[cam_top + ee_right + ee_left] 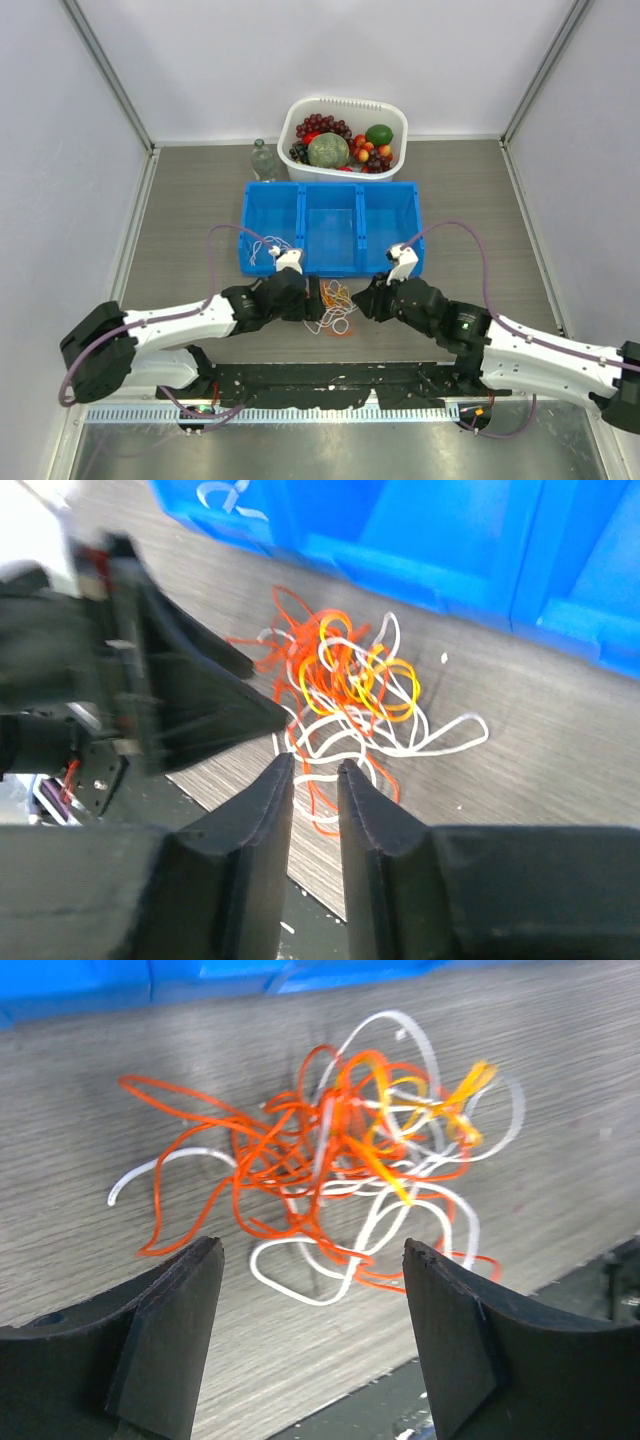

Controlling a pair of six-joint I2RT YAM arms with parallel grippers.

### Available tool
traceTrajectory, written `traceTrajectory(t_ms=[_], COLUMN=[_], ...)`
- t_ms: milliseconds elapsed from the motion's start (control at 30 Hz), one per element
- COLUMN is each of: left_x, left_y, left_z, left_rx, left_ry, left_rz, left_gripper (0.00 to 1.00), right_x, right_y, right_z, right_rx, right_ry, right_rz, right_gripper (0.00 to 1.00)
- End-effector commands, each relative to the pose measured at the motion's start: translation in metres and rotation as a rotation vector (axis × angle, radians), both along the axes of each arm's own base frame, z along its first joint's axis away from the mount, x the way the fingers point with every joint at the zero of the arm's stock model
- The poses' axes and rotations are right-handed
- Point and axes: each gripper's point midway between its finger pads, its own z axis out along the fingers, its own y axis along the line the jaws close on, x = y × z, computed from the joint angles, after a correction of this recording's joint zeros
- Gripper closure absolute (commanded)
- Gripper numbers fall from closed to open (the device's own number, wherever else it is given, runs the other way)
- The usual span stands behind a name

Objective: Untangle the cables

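Observation:
My right gripper should open and go down toward my left gripper, onto the near white loops.
The cables point(336, 306) lie in one tangle of white, orange-yellow and red cords on the table, just in front of the blue bin. In the left wrist view the tangle point(340, 1150) lies just beyond my left gripper point(312, 1255), which is wide open and empty. My left gripper point(310, 300) sits at the tangle's left edge. My right gripper point(362, 300) sits at its right edge. In the right wrist view the right gripper point(315, 765) has its jaws a narrow gap apart over the near loops of the tangle point(345, 680), holding nothing.
A blue bin with three compartments point(330, 228) stands right behind the tangle, with a white cord point(268, 246) in its left compartment. A white basket of fruit point(396, 115) and a clear bottle point(263, 160) stand at the back. A black rail point(330, 380) runs along the near edge.

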Motion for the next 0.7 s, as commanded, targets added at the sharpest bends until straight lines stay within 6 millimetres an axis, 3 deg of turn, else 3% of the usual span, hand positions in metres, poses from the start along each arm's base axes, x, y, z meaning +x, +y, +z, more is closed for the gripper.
traceTrajectory(t_ms=[0, 133, 200, 433, 667], left_x=[0.008, 0.014, 0.018, 0.025, 0.020], left_y=[-0.004, 0.001, -0.001, -0.005, 0.000], left_z=[0.040, 0.044, 0.037, -0.001, -0.017], left_rx=[-0.101, -0.096, -0.084, 0.027, 0.042], left_ry=[-0.080, -0.120, -0.112, -0.072, -0.040], left_rz=[0.015, 0.032, 0.034, 0.032, 0.040], left_gripper=[0.23, 0.21, 0.23, 0.28, 0.33], right_x=[0.000, -0.001, 0.001, -0.005, -0.001], right_y=[0.013, 0.025, 0.027, 0.054, 0.065], right_z=[-0.023, -0.045, -0.056, -0.074, -0.085], right_rx=[0.039, 0.060, 0.065, 0.147, 0.173], right_ry=[0.108, 0.207, 0.259, 0.383, 0.405], right_rz=[-0.037, -0.064, -0.097, -0.064, -0.058], right_gripper=[0.61, 0.38, 0.34, 0.39, 0.55])
